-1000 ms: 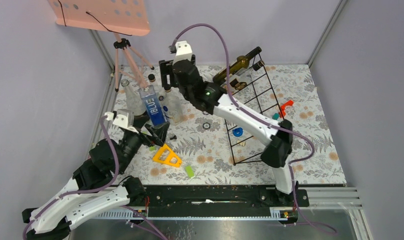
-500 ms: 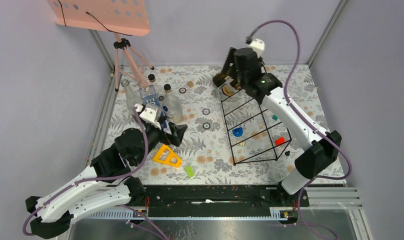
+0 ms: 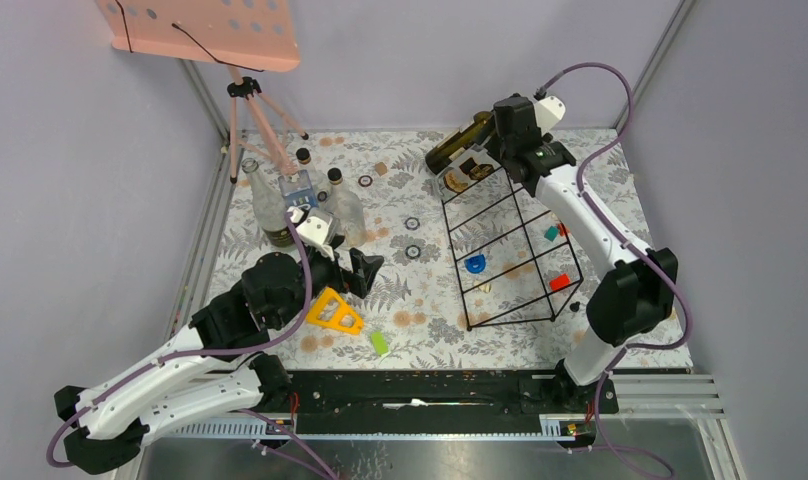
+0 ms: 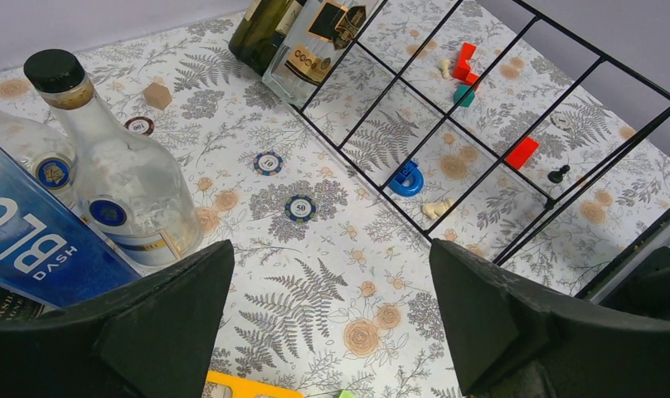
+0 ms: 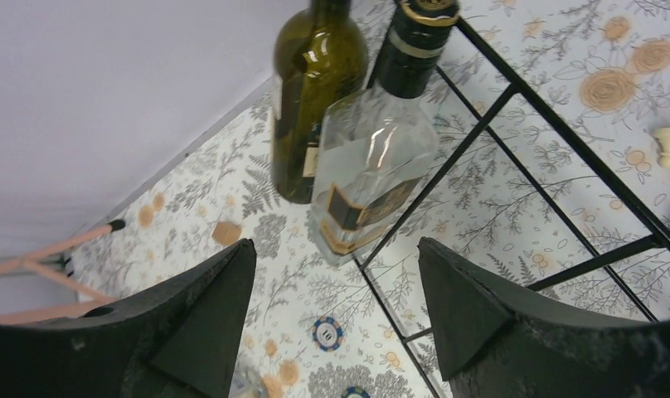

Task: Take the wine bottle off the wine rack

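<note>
I will next move my right gripper down and outward to the black cap of the clear bottle point(image 5: 413, 38), with its open fingers on both sides of that slim end, which can be grabbed.
The wine rack point(image 3: 457, 255) is a black wire frame lying slanted on the right half of the table. A dark green wine bottle point(image 3: 458, 147) rests at its far end, next to a clear square bottle point(image 3: 467, 170) with a black cap. My right gripper point(image 3: 500, 130) is open and empty just above them. In the right wrist view the green bottle point(image 5: 315, 91) and the clear bottle point(image 5: 373, 178) lie ahead of the open gripper point(image 5: 336, 249), beside a rack wire point(image 5: 514, 85). My left gripper point(image 3: 365, 268) is open and empty, left of the rack point(image 4: 601, 58).
A blue box point(image 3: 298, 190) and clear bottles point(image 3: 345, 210) stand at the back left by a pink tripod stand point(image 3: 255, 110). An orange triangle point(image 3: 333, 312), a green piece point(image 3: 380, 343) and poker chips point(image 3: 412, 250) lie mid-table. Small blue point(image 3: 475, 264) and red point(image 3: 559, 283) pieces lie under the rack.
My right arm has swung from the left of the rack to its far end, over the bottles. My left arm has reached forward and right, towards the table's middle.
</note>
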`<state>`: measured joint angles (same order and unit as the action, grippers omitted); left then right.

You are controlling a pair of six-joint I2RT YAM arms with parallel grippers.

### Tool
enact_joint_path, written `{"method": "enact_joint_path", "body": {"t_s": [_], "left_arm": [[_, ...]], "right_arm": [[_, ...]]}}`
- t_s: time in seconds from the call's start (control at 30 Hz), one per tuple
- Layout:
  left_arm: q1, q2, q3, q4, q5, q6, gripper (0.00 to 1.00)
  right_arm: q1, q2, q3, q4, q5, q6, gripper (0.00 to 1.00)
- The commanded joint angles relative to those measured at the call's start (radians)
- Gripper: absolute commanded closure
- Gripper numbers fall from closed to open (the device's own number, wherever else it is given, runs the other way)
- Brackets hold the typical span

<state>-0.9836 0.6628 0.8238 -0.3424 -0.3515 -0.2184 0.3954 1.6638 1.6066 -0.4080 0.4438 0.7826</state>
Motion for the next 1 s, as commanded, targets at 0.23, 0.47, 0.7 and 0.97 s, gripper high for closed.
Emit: {"method": "enact_joint_path", "body": {"t_s": [0.23, 0.47, 0.7, 0.97], "left_arm": [[-0.003, 0.002, -0.001, 0.026, 0.008, 0.028, 0.03], [-0.003, -0.002, -0.002, 0.023, 0.01, 0.021, 0.03], [-0.003, 0.007, 0.013, 0.011, 0.019, 0.017, 0.03], [-0.003, 0.003, 0.018, 0.003, 0.021, 0.007, 0.03]], "right_arm": [[-0.042, 0.114, 0.06, 0.023, 0.173, 0.088, 0.22], [-0.09, 0.178, 0.097, 0.09, 0.132, 0.075, 0.23], [-0.123, 0.243, 0.174, 0.137, 0.082, 0.053, 0.24], [-0.128, 0.315, 0.273, 0.085, 0.091, 0.05, 0.25]]}}
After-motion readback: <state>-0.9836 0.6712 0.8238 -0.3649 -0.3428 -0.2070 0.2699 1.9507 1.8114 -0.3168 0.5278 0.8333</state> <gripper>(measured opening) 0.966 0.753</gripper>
